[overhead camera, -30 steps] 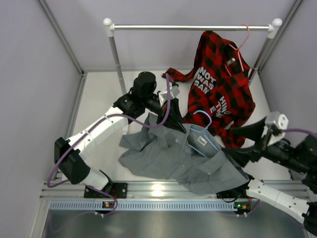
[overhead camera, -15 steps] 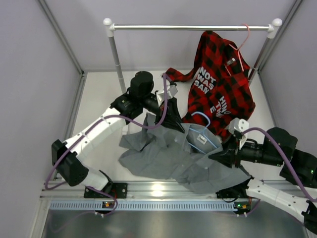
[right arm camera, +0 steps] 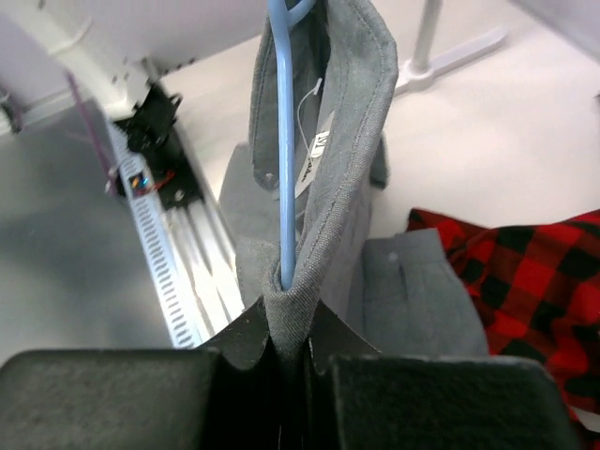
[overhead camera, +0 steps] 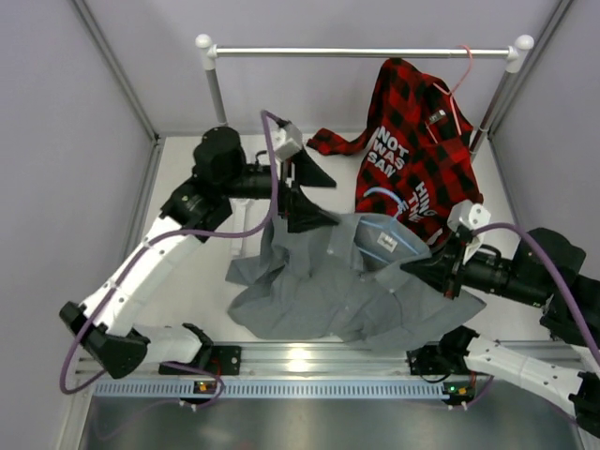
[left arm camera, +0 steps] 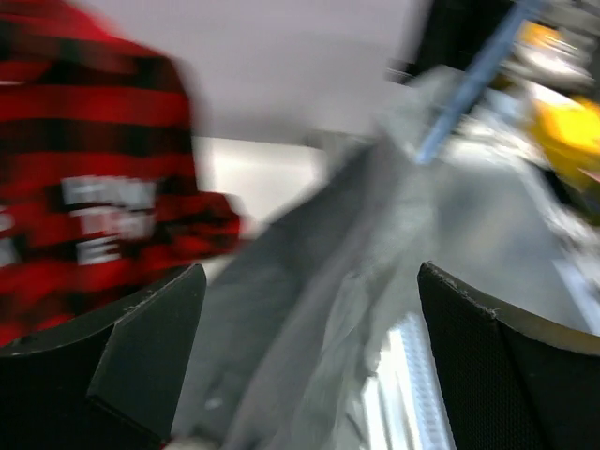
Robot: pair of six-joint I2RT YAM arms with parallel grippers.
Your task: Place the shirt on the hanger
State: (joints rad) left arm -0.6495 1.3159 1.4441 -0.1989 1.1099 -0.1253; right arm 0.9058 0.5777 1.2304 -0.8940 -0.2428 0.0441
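The hanger is inside the shirt's collar, so the robot will raise its right gripper outward and to the left in the top view and let go at the bar's bare part [overhead camera: 319, 51].
The grey shirt [overhead camera: 309, 291] lies crumpled on the table with its collar end raised. The light-blue hanger [overhead camera: 380, 195] sits inside the collar, its hook showing against the plaid behind. My right gripper [overhead camera: 427, 265] is shut on a fold of the shirt's shoulder fabric. In the right wrist view the hanger wire [right arm camera: 284, 141] runs down into that fold of shirt [right arm camera: 352, 141] just above the closed gripper [right arm camera: 289, 323]. My left gripper [overhead camera: 319, 197] hovers open over the shirt's left collar side. The blurred left wrist view shows shirt [left arm camera: 375, 234] and hanger wire [left arm camera: 469, 84] beyond its wide-apart fingers [left arm camera: 150, 347].
A red-and-black plaid shirt [overhead camera: 417, 169] hangs from a pink hanger [overhead camera: 461, 75] on the clothes rail [overhead camera: 361, 52], right behind the grey shirt. The rail's posts [overhead camera: 220, 108] stand at back left and right. An aluminium rail [overhead camera: 309, 361] runs along the near edge.
My left gripper has opened and pulled up and back to the left, off the shirt. My right gripper came in from the right, shut on the shoulder fabric and lifted the collar end.
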